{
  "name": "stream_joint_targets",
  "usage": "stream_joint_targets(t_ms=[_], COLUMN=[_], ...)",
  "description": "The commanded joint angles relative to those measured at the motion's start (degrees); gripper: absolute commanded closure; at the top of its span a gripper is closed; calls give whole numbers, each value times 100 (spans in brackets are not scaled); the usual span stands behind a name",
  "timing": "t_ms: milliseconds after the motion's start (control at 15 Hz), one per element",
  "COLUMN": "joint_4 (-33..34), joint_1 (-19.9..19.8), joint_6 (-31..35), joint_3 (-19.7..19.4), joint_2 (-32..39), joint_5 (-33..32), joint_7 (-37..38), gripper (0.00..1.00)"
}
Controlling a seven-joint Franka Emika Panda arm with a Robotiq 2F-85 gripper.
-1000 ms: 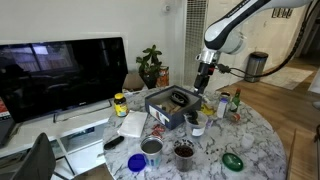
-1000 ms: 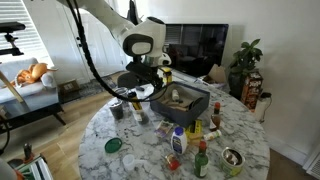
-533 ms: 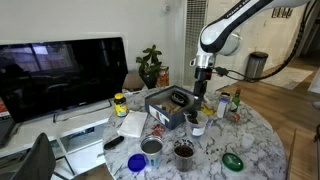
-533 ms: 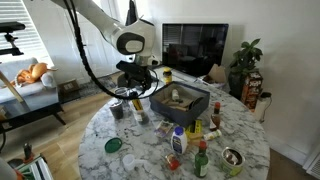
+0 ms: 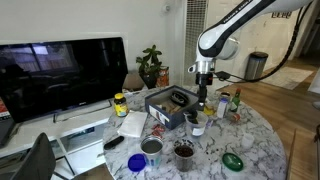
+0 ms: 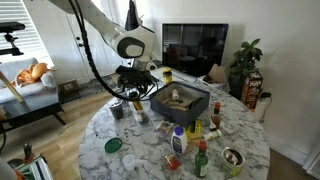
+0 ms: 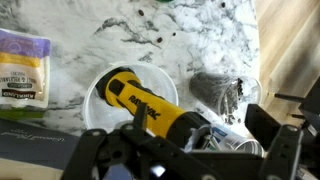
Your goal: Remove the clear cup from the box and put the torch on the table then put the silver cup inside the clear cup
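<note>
My open gripper comes down with a turn next, fingers astride the torch's black end (image 7: 186, 129), and closes, since that end sticks out over the clear cup's rim.
In the wrist view a clear cup (image 7: 102, 92) stands on the marble table (image 7: 200, 35), and a yellow and black torch (image 7: 140, 100) lies slanted in it, its black end sticking out over the rim. My gripper (image 7: 185, 150) hangs above that black end, open, with its fingers (image 7: 285, 140) wide apart and touching nothing. In both exterior views the gripper (image 5: 203, 95) (image 6: 133, 90) hovers just beside the dark box (image 5: 170, 106) (image 6: 182, 101). The silver cup (image 5: 151, 148) (image 6: 233, 158) stands near the table edge, far from the gripper.
A second clear container with dark contents (image 7: 215, 90) stands right next to the clear cup. A packet (image 7: 22, 65) lies at the left. Small bottles (image 5: 226, 103), a dark brown cup (image 5: 184, 152) and a green lid (image 5: 233, 160) crowd the table. A TV (image 5: 60, 75) stands behind.
The arm has shifted sideways away from the box and dropped slightly toward the table. The gripper has stayed open.
</note>
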Motion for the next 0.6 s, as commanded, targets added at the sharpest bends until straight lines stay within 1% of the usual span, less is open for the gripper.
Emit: stream_joint_targets(t_ms=[0, 67, 133, 267, 400, 533], joint_4=[9, 33, 21, -40, -96, -178], joint_1=[37, -20, -3, -47, -29, -8], joint_6=[-10, -59, -4, 48, 71, 349], joint_3=[-36, 11, -4, 47, 45, 33], joint_2=[-2, 48, 80, 116, 131, 154], joint_5=[6, 223, 88, 249, 125, 78], joint_7=[0, -306, -428, -1080, -1616, -2015], gripper=[0, 0, 0, 0, 0, 0])
